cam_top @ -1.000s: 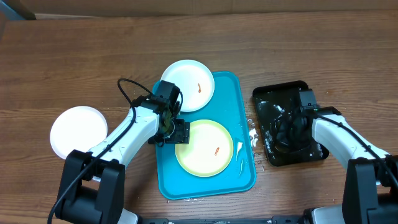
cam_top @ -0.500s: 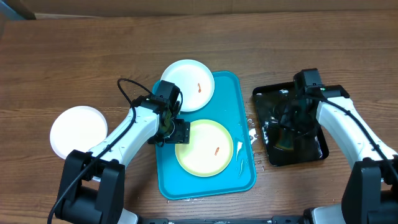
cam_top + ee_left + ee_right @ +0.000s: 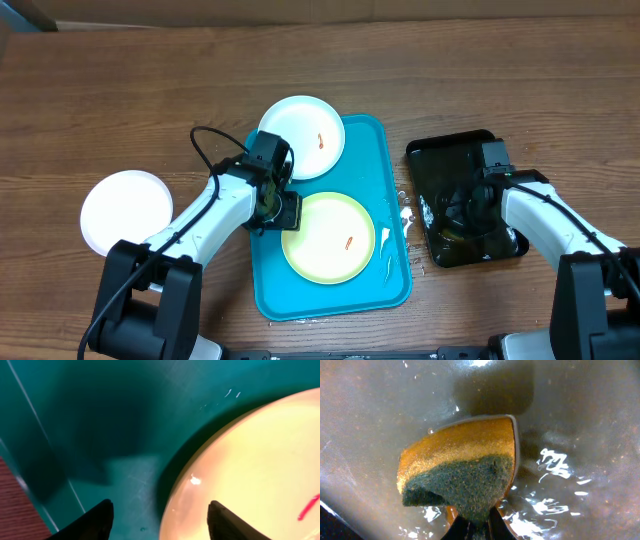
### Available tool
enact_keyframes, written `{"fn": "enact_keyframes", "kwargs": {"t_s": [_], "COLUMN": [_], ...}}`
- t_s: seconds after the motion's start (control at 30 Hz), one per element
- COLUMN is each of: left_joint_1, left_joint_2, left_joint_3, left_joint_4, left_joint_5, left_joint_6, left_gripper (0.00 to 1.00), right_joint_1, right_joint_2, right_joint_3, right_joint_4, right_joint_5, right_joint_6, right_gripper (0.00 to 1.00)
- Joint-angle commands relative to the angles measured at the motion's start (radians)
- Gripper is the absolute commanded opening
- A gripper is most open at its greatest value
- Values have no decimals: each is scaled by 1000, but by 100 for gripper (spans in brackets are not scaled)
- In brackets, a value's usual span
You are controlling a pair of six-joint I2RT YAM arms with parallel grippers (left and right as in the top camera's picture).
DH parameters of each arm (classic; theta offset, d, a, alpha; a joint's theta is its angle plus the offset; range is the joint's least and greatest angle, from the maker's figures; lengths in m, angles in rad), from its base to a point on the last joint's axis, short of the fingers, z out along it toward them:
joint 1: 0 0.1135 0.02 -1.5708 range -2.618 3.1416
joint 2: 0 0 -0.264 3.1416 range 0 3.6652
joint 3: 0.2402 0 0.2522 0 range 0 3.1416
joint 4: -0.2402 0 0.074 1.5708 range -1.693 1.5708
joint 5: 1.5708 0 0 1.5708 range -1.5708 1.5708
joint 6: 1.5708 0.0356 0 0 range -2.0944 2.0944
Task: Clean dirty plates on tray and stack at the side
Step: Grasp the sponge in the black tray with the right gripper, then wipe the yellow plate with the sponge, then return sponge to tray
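Observation:
My right gripper holds the sponge and should next move up and across to the yellow-green plate to wipe the orange-red smear (image 3: 349, 243). Then it should return to release the sponge in the black tray (image 3: 448, 152).
A pale yellow-green plate (image 3: 329, 238) with an orange-red smear lies on the turquoise tray (image 3: 378, 160). A white smeared plate (image 3: 301, 136) overlaps the tray's far left corner. Another white plate (image 3: 126, 211) sits on the table at the left. My left gripper (image 3: 275, 213) is open, its fingers (image 3: 159, 522) straddling the yellow-green plate's left rim (image 3: 240, 470) low over the tray (image 3: 100, 420). My right gripper (image 3: 468, 212) is shut on an orange and green sponge (image 3: 462, 467), pressed into the wet black tray (image 3: 448, 152).
The black tray (image 3: 580, 420) holds a film of water. Water droplets (image 3: 405, 215) lie on the table between the two trays. The rest of the table is bare wood.
My right arm lifted toward the back of the black tray, then came back down onto it with the sponge. The left arm has barely moved.

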Motion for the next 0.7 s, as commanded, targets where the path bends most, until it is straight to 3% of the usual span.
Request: {"fn": "enact_keyframes", "kwargs": {"t_s": [0.0,0.2,0.27,0.33,0.5,0.67], "left_joint_1": [-3,-3,-3,-3,-3,-3], "left_joint_2": [7,8,8,8,8,8], "left_joint_3": [-50,-110,-121,-130,-135,-134], "left_joint_4": [37,131,141,142,148,153], "left_joint_5": [9,39,39,33,61,80], "left_joint_6": [29,30,30,31,13,-31], "left_gripper": [56,38,25,4,4,4], "right_joint_1": [-6,-6,-6,-5,-5,43], "right_joint_2": [9,2,-12,-37,-161,-304], "right_joint_3": [-5,74,104,136,212,218], "right_joint_4": [-24,-125,-166,-204,-280,-266], "right_joint_5": [18,18,17,0,-130,-380], "right_joint_6": [7,-4,-13,-44,-146,-290], "right_gripper": [4,4,4,4,4,4]}}
